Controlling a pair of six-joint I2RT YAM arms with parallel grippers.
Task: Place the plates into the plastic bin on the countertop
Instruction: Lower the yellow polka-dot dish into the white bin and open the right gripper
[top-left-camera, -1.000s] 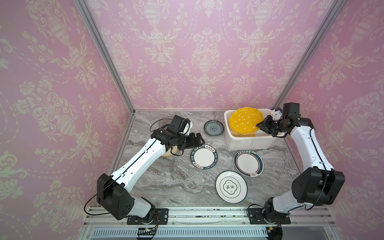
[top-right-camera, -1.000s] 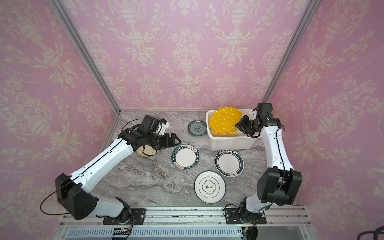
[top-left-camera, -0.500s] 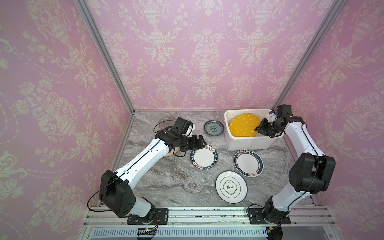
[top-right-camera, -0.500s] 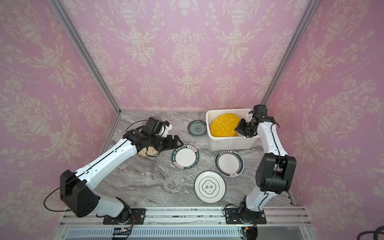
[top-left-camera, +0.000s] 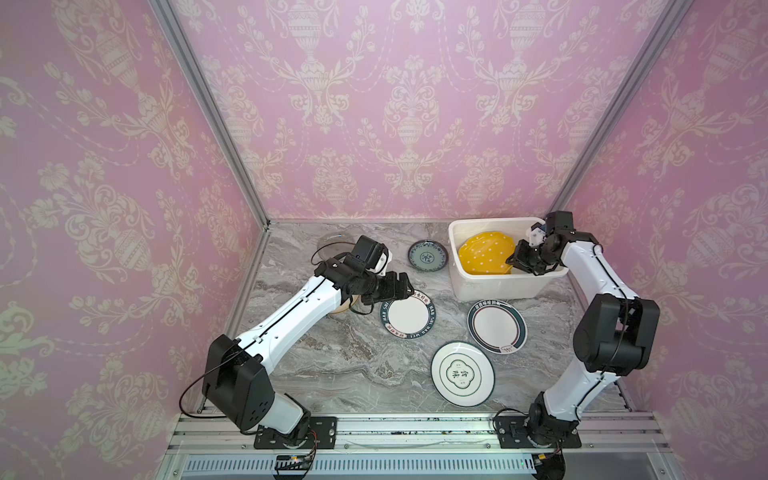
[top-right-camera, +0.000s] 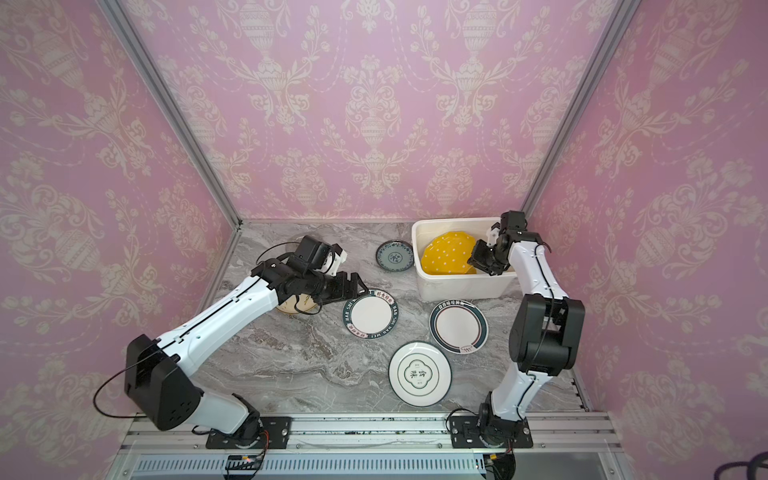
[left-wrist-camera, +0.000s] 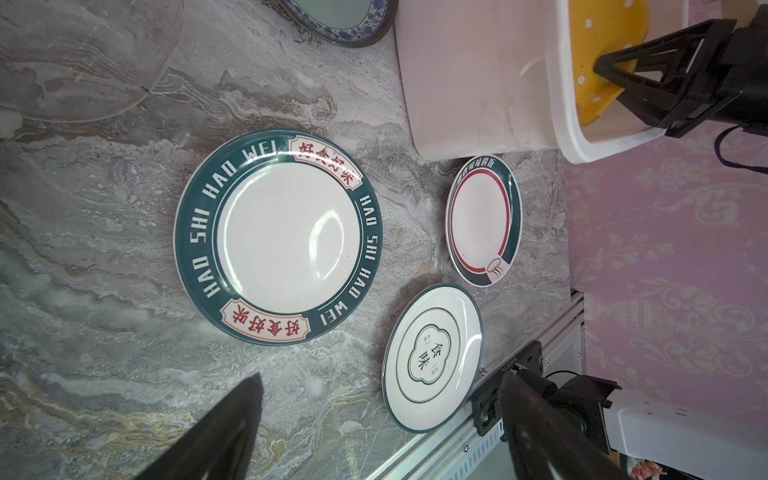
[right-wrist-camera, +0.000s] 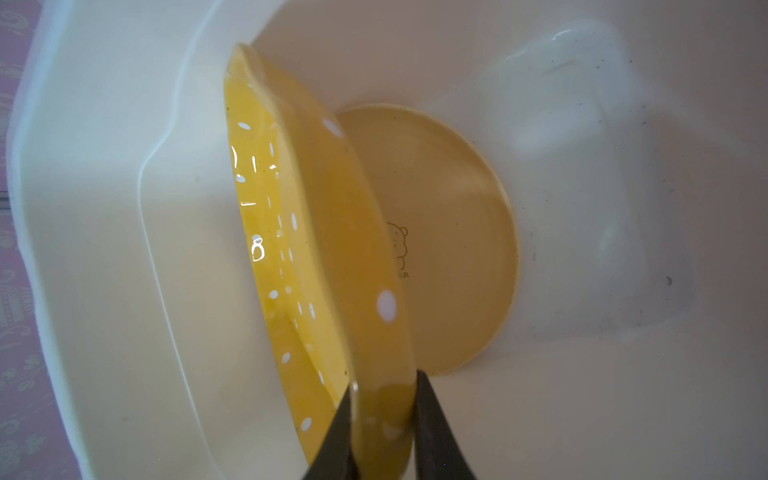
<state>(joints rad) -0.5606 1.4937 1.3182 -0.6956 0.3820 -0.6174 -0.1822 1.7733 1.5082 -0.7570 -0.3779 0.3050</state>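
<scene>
The right gripper lowers the tilted yellow dotted plate deeper into the bin over the pale yellow plate (right-wrist-camera: 452, 240) next, as that lies flat below. It then releases the dotted plate's rim.
My right gripper (top-left-camera: 513, 259) is shut on the rim of the yellow dotted plate (top-left-camera: 484, 253), which hangs tilted inside the white plastic bin (top-left-camera: 494, 286). In the right wrist view both fingers (right-wrist-camera: 432, 415) pinch that plate's (right-wrist-camera: 316, 232) edge, and a pale yellow plate (right-wrist-camera: 457, 232) lies flat on the bin's floor behind it. My left gripper (top-left-camera: 405, 289) stands open and empty, just over the far-left edge of the dark-rimmed lettered plate (top-left-camera: 407, 314). In the left wrist view its fingers (left-wrist-camera: 232, 419) spread wide above the countertop (left-wrist-camera: 104, 291).
On the countertop lie a red-ringed plate (top-left-camera: 496, 326), a white plate with characters (top-left-camera: 462, 373) and a small blue-patterned plate (top-left-camera: 428, 256) left of the bin. A clear glass plate (top-left-camera: 332, 245) sits at the back left. A cream plate (top-left-camera: 338, 309) shows partly under my left arm.
My right gripper has lowered the yellow dotted plate from above the bin's rim down into the bin. My left gripper has shifted slightly toward the lettered plate.
</scene>
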